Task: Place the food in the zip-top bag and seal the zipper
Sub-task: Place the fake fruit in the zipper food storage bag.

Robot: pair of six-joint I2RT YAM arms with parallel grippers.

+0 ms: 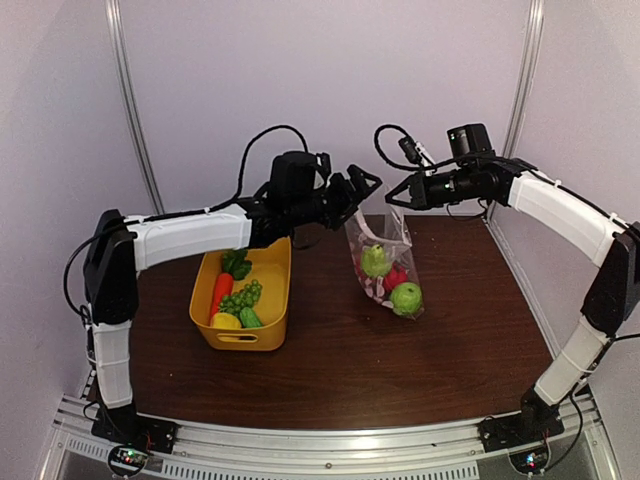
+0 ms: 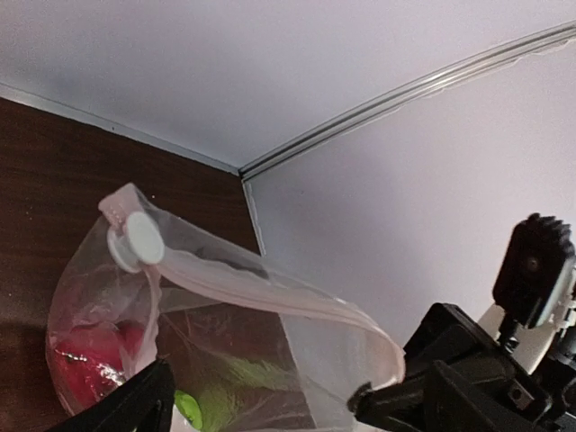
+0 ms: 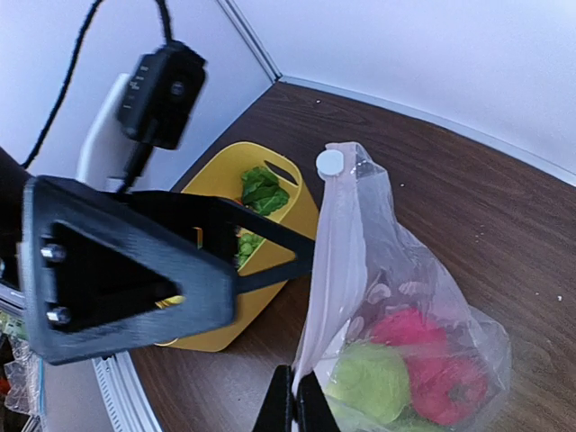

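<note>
Next I should move my left gripper to the left in the top view, over the basket and down onto the grapes (image 1: 240,298), since they are still unbagged.
The clear zip-top bag (image 1: 385,262) hangs upright over the table's middle. It holds a green pear (image 1: 375,261), a red apple (image 1: 396,277) and a green apple (image 1: 406,297). My right gripper (image 3: 292,402) is shut on the bag's top edge at one end of the zipper (image 3: 324,261). It shows in the top view (image 1: 400,194) too. A white slider (image 2: 135,241) sits at the zipper's far end. My left gripper (image 1: 360,187) is open at the bag's mouth, and the mouth (image 2: 261,283) gapes between its fingers. A carrot (image 1: 221,292), grapes (image 1: 240,298), a lemon (image 1: 226,321) and a cucumber (image 1: 250,318) lie in the basket.
The yellow basket (image 1: 240,338) stands left of the bag, under my left forearm, with a leafy green toy (image 1: 236,263) at its back. The brown table (image 1: 450,350) is ringed by pale walls with metal corner rails.
</note>
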